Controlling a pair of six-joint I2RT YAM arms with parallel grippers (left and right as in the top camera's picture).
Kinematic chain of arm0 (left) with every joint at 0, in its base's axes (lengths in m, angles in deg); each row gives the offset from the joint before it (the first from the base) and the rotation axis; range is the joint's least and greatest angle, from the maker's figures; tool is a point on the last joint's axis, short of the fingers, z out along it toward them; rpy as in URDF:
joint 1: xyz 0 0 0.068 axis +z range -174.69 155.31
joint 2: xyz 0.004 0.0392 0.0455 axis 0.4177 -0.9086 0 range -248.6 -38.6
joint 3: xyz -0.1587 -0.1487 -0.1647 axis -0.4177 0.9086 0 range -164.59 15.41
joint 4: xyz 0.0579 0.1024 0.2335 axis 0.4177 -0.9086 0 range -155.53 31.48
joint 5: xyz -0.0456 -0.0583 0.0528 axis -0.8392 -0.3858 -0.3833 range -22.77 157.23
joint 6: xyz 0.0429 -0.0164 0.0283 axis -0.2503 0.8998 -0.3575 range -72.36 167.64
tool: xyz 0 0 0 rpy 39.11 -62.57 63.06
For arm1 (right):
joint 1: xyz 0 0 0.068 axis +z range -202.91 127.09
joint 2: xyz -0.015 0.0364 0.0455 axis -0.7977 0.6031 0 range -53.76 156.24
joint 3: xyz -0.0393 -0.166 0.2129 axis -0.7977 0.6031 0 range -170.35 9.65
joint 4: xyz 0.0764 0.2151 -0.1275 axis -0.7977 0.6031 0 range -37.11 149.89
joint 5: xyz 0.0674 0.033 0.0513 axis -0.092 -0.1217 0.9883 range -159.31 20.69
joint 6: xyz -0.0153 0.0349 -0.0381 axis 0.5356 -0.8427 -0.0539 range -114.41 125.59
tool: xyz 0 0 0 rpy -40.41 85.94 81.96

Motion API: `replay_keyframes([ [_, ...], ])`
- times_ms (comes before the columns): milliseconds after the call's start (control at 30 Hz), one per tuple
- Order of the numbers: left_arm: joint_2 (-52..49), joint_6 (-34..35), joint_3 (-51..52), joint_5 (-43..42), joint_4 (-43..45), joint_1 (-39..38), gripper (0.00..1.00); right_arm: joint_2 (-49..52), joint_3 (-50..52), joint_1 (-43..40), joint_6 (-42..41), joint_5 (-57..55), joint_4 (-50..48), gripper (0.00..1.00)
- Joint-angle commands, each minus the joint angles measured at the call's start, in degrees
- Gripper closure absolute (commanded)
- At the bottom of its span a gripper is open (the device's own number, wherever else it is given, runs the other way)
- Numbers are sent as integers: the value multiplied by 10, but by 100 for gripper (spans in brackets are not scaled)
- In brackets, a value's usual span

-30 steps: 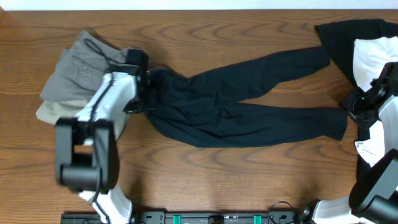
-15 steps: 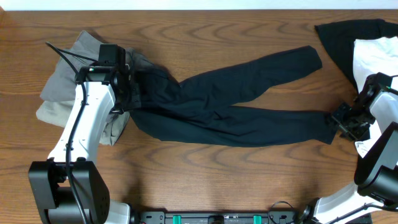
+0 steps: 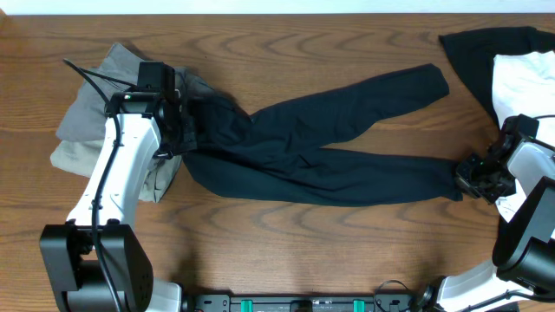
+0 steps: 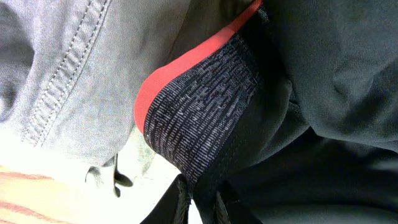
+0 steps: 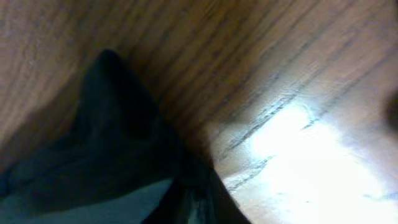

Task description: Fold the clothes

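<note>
My left gripper is by the waistband, which sits bunched against the grey pile. It will next draw back and turn to set the waistband onto the tabletop beside the pile.
Long black trousers (image 3: 312, 147) lie stretched across the wooden table, waistband at the left, legs splayed to the right. My left gripper (image 3: 184, 128) is shut on the waistband; the left wrist view shows its red lining (image 4: 163, 81) and grey inner band (image 4: 199, 109) pinched between the fingers (image 4: 200, 202). My right gripper (image 3: 471, 176) is shut on the hem of the lower leg (image 5: 106, 149) at the table's right. The upper leg's end (image 3: 429, 78) lies free.
A pile of grey and beige garments (image 3: 95, 113) lies under the left arm at the left. A black garment (image 3: 486, 52) and a white garment (image 3: 520, 78) lie at the far right, close to the right arm.
One second ago the trousers lay slightly further right; the left gripper has since lifted the waistband and drawn it a little left. The right gripper came down onto the lower hem and moved slightly.
</note>
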Motion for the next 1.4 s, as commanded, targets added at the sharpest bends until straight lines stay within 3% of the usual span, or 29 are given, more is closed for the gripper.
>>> replay_keyframes([
  [0,2,1,-10,7,-2,2,85,19,5,2,7,14,22,98],
  [233,2,1,-10,7,-17,2,89,-46,-100,-37,10,14,112,99],
  [533,7,6,-10,4,-136,2,93,-107,-250,-135,-4,15,123,99],
  [767,7,28,-10,2,-194,2,92,-106,-273,-142,-3,14,143,99],
  [967,7,41,-9,2,-207,2,49,-106,-273,-141,3,12,144,99],
  [1133,7,49,2,-24,-203,2,39,-106,-273,-142,3,11,146,99],
  [1367,7,49,74,-179,-143,1,35,-106,-273,-141,3,10,148,99],
])
